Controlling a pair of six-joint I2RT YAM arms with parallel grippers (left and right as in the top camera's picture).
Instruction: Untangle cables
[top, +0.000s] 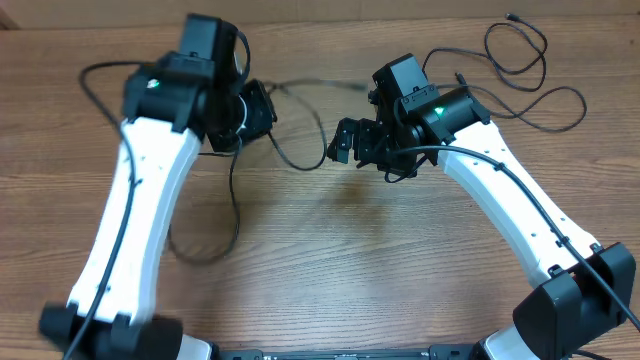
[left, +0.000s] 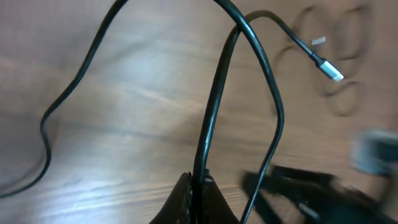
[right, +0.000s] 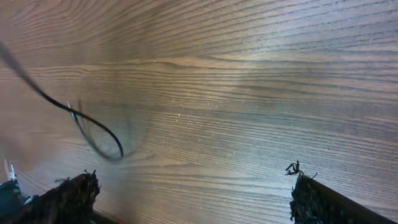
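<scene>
Next I will move my right gripper outward and tilt it up to close on the cable's far part (top: 335, 83), which hangs outward of its fingers from my left gripper.
Several thin black cables (top: 300, 160) run across the wooden table between the two arms, with more loops (top: 520, 50) at the far right. In the left wrist view my left gripper (left: 199, 182) is shut on one cable (left: 214, 106) that rises straight out of the jaws. A second strand curves beside it, and the held cable bends over and ends in a silver-tipped plug (left: 326, 67). From overhead the left gripper (top: 262, 110) sits just left of the table's middle. My right gripper (top: 345, 145) hangs open close to its right. Nothing lies between its fingers (right: 68, 199), and a cable loop (right: 93, 127) lies ahead on the left.
A big cable loop (top: 200, 245) lies beside the left arm's white link (top: 140, 210). Thick black arm cables run along both arms. The right arm's white link (top: 510, 200) crosses the right side. The wooden table (top: 340, 260) shows bare grain in front.
</scene>
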